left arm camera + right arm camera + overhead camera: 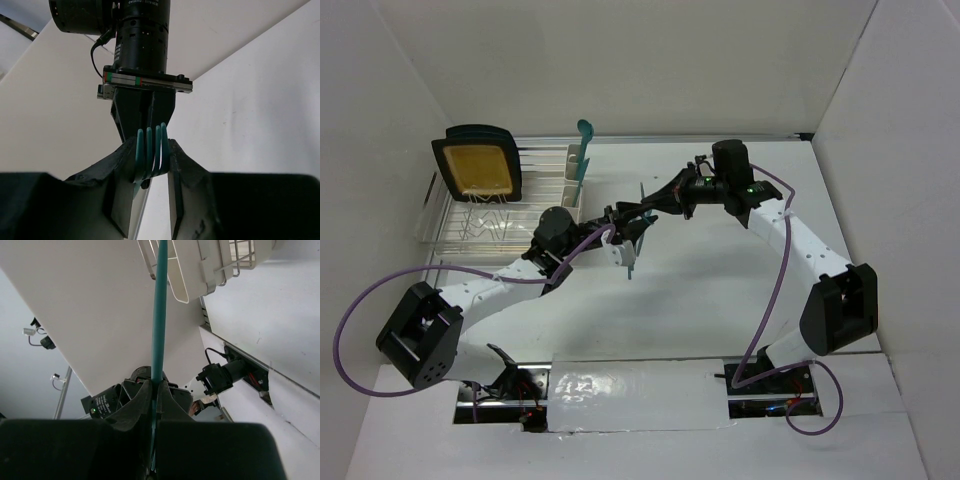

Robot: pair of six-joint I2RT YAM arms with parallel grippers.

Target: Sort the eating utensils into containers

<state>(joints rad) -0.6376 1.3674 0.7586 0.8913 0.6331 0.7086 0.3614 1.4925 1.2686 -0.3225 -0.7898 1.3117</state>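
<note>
The left gripper swings left in the top view next and tilts down over the near cream container to free the fork, since these containers hold utensils.
A teal fork [634, 258] is held roughly level between my two grippers, just right of the cream containers [572, 190]. My right gripper [642, 212] is shut on the fork's thin handle [160, 315], with the jaws pressed together around it [156, 385]. My left gripper [624, 240] has the fork's tined head [151, 150] between its fingertips. Its jaws stand a fork's width apart and touch the head on both sides [150, 144]. A teal spoon [585, 135] stands in a container. The containers also show in the right wrist view [186, 275].
A clear wire dish rack [470, 225] stands at the back left, holding a black-rimmed yellow plate [478, 165]. White walls close in the table at the back and both sides. The right arm's black wrist and gripper show in the upper left wrist view.
</note>
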